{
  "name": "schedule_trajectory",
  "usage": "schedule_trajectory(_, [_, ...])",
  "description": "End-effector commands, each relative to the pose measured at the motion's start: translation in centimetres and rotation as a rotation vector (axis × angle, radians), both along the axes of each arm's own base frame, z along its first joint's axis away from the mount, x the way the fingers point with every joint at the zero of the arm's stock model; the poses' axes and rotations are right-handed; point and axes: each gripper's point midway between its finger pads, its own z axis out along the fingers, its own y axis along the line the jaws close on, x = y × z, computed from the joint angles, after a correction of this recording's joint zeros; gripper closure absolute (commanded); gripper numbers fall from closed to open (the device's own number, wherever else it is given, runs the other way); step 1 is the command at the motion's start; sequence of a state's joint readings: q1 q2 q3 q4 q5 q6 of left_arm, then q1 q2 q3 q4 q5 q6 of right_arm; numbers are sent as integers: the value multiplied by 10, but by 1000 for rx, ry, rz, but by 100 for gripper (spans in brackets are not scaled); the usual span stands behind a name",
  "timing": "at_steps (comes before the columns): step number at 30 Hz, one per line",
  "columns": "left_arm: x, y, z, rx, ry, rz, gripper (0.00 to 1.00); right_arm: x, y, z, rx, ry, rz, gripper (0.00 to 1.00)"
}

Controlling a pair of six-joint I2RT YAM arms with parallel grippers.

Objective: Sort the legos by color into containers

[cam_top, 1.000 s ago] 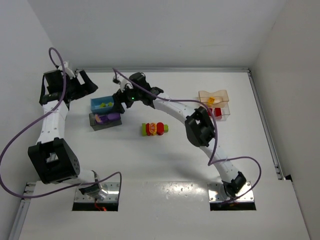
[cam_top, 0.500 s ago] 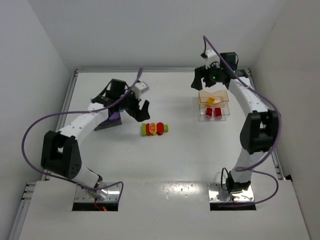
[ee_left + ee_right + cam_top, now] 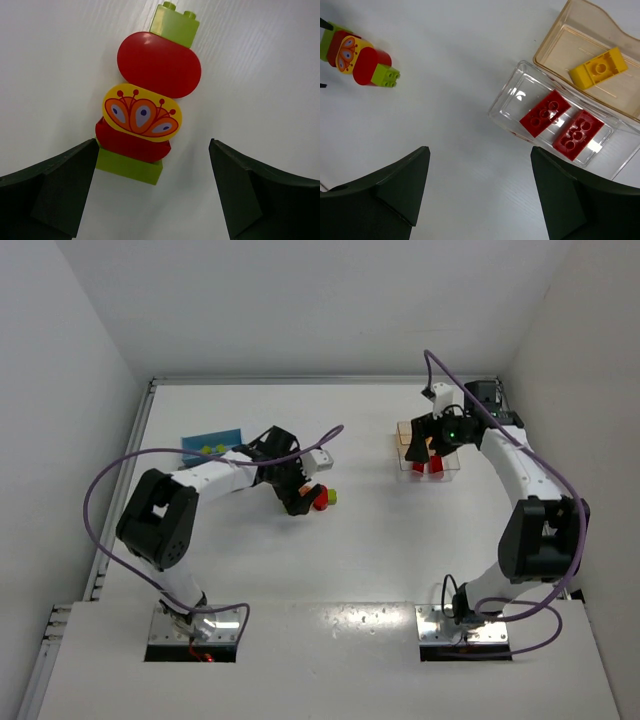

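The stack lies at an angle with its near end by one finger, so the robot's left gripper needs to turn in line next and come down over the patterned yellow brick (image 3: 305,491) (image 3: 142,113).
A stack of legos (image 3: 145,100), lime green, red and patterned yellow, lies flat on the white table. My left gripper (image 3: 152,195) is open just above it, the stack's near end lying by the left finger (image 3: 50,190). In the top view the left gripper (image 3: 297,496) covers most of the stack (image 3: 322,499). The clear tub (image 3: 506,106) holds two red bricks (image 3: 545,113); its amber-tinted part (image 3: 570,40) holds a yellow brick (image 3: 598,68). My right gripper (image 3: 477,195) is open and empty, above the table beside the tub (image 3: 447,468). The dark tub is mostly hidden under my left arm.
The blue part (image 3: 212,445) of the dark tub shows at the left with lime green pieces on it. The stack also shows at the right wrist view's upper left (image 3: 357,55). White walls enclose the table on three sides.
My left gripper has swung right from the dark tub to just above the lego stack. My right gripper has moved right from the dark tub to the clear tub.
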State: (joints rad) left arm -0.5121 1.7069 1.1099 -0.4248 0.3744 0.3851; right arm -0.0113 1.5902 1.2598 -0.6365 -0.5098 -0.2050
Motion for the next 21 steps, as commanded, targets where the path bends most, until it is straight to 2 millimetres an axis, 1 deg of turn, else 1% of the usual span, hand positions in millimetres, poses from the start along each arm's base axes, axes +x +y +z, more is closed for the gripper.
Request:
schedule_trajectory(1, [24, -4, 1, 42, -99, -58, 1, -1, 1, 21, 22, -71, 25, 18])
schedule_trajectory(3, [29, -6, 1, 45, -108, -69, 1, -3, 1, 18, 23, -61, 25, 18])
schedule_trajectory(4, [35, -9, 7, 41, -131, -79, 1, -3, 3, 18, 30, -62, 31, 18])
schedule_trajectory(5, [34, -9, 1, 47, -118, -79, 1, -4, 0, 17, 30, -53, 21, 18])
schedule_trajectory(7, [40, -13, 5, 42, -142, -109, 1, -5, -1, 20, 30, -62, 21, 18])
schedule_trajectory(9, [38, -16, 1, 49, -141, -129, 1, -5, 1, 21, 37, -62, 27, 18])
schedule_trajectory(10, [40, -17, 0, 53, -147, -139, 1, -5, 1, 18, 38, -53, 27, 18])
schedule_trajectory(12, [40, -17, 0, 55, -152, -146, 1, -4, -3, 18, 37, -53, 17, 18])
schedule_trajectory(13, [40, -16, -4, 62, -150, -155, 1, -4, -3, 18, 37, -53, 17, 18])
schedule_trajectory(14, [40, -22, 0, 50, -155, -169, 1, -4, -3, 14, 38, -42, 17, 18])
schedule_trajectory(15, [40, -22, 0, 53, -160, -176, 1, -2, -3, 17, 37, -51, 17, 18])
schedule_trajectory(17, [40, -22, 0, 53, -160, -176, 1, -1, -3, 14, 38, -41, 17, 18])
schedule_trajectory(18, [38, -21, -1, 60, -156, -185, 1, 1, -3, 13, 38, -39, 17, 18])
schedule_trajectory(19, [32, -24, -6, 61, -136, -200, 1, 1, -3, 13, 38, -39, 17, 18])
schedule_trajectory(21, [32, -24, -6, 61, -136, -200, 1, 4, -3, 13, 38, -39, 17, 18])
